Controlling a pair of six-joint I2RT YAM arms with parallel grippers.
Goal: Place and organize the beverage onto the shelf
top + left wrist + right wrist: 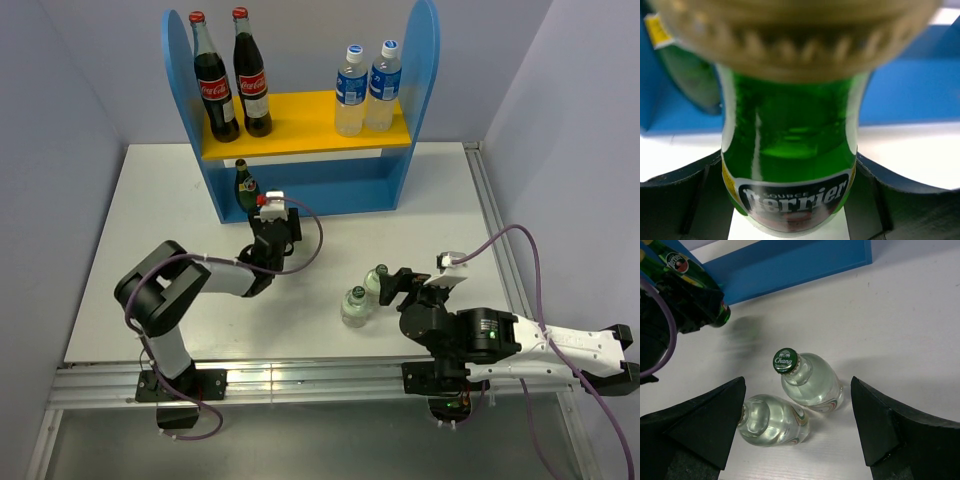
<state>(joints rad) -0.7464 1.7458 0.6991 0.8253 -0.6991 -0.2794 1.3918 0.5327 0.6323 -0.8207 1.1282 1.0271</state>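
The part of the blue base [277, 186] beside the first green bottle is empty, so my left gripper needs to move outward onto it and release the second green bottle there.
The blue shelf [415, 90] stands at the back. Two blue-capped water bottles [366, 88] stand on the right of its yellow upper board. One green bottle [245, 186] stands at the left of the blue base and shows in the left wrist view [690, 75]. My left gripper [270, 212] is shut on the second green bottle [790, 150], just in front of the base, beside the first. Two clear bottles [364, 295] stand together on the table, one with a green cap [786, 361], the other [771, 421] beside it. My right gripper [797, 425] is open right above them, empty.
Two tall red-capped cola bottles [232, 85] stand on the left of the upper board. The white table [430, 200] ends at a metal rail along its right side and front. Purple cables loop over both arms.
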